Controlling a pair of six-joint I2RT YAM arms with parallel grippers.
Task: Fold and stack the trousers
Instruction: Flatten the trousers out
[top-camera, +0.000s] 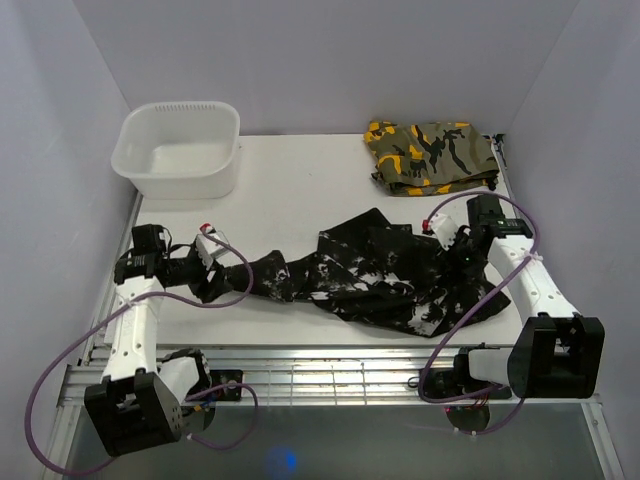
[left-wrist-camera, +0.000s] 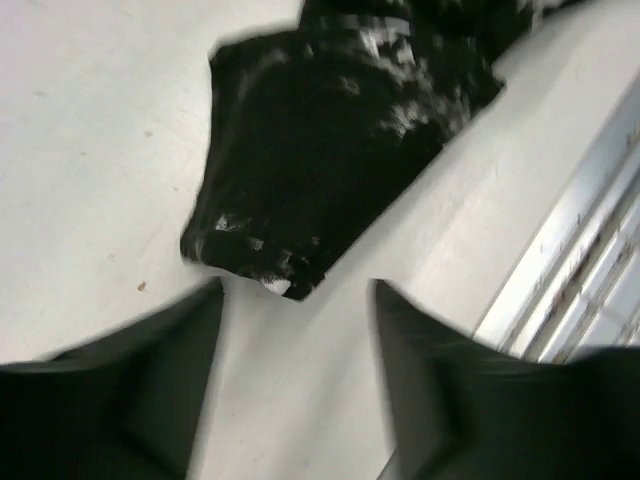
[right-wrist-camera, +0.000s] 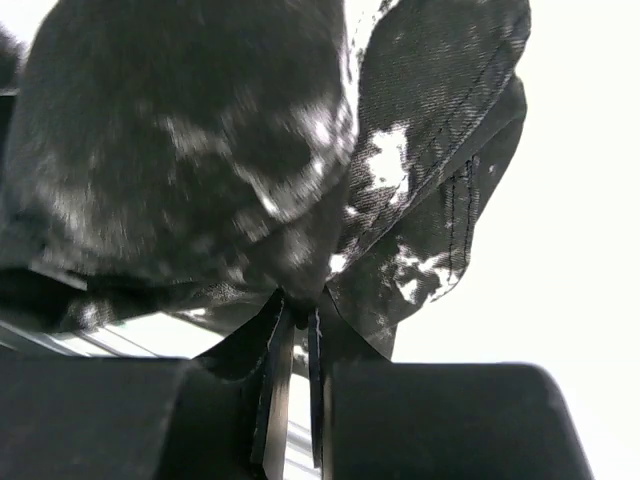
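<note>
The trousers (top-camera: 385, 270) lie crumpled across the table, so next I need to keep my right gripper nearly still at their bunched fold (top-camera: 438, 256), then open its fingers to release the fold.
The trousers (top-camera: 385, 270), black with white splotches, lie crumpled across the middle of the white table. One leg stretches left and its end (left-wrist-camera: 300, 170) lies just beyond my left gripper (left-wrist-camera: 298, 300), which is open and empty with bare table between its fingers. In the top view the left gripper (top-camera: 212, 272) sits at that leg end. My right gripper (right-wrist-camera: 298, 315) is shut on a fold of the trousers (right-wrist-camera: 200, 160) and the cloth bunches and hangs over its fingertips. In the top view the right gripper (top-camera: 458, 252) sits at the trousers' right edge.
A white plastic tub (top-camera: 180, 148) stands at the back left. A folded olive camouflage garment with orange and black patches (top-camera: 430, 155) lies at the back right. A metal rail (top-camera: 330, 375) runs along the near edge, also in the left wrist view (left-wrist-camera: 570, 260). White walls enclose the table.
</note>
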